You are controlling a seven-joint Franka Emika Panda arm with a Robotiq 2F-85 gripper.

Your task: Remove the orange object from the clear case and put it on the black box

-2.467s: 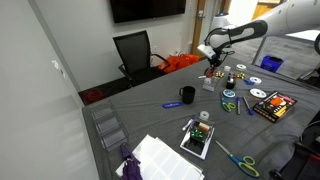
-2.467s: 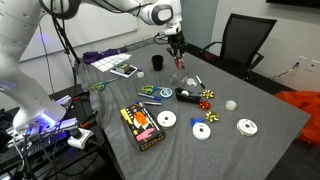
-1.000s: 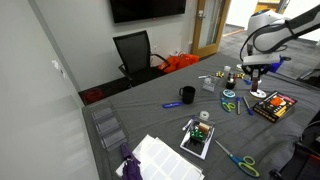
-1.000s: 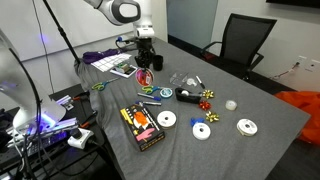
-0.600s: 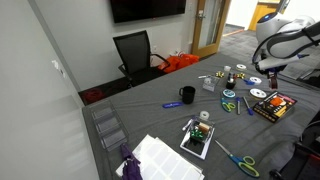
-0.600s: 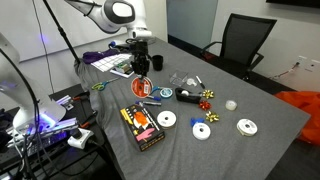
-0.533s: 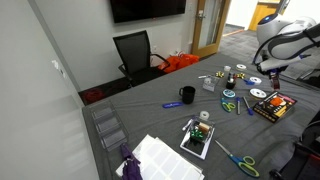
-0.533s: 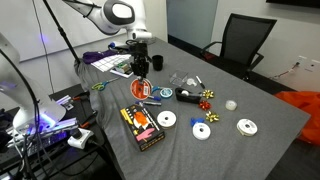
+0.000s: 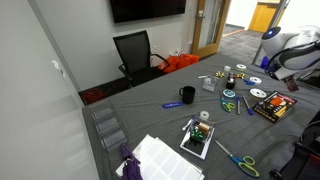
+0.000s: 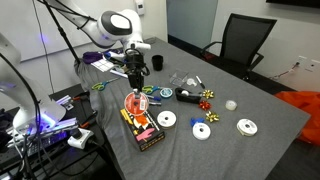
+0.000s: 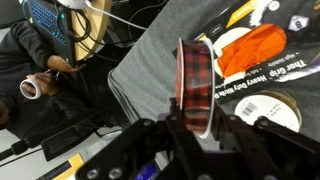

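Observation:
The gripper moves down onto the black box's artwork below it next and releases the orange roll there, since the roll still hangs in the air.
My gripper is shut on the orange object, a roll with a red plaid band. It hangs just above the far end of the black box, which has red and yellow artwork. In the wrist view the roll sits upright between my gripper's two fingers, with the box right behind it. The clear case lies on the grey cloth farther back, apart from the gripper. In an exterior view the box lies at the table's right end, under the arm.
A black mug, scissors, several discs and bows lie around the box. A white-bordered picture card and clear trays lie at the other end. An office chair stands behind the table.
The gripper has carried the orange roll away from the clear case, across the table past the mug, and has come over the black box.

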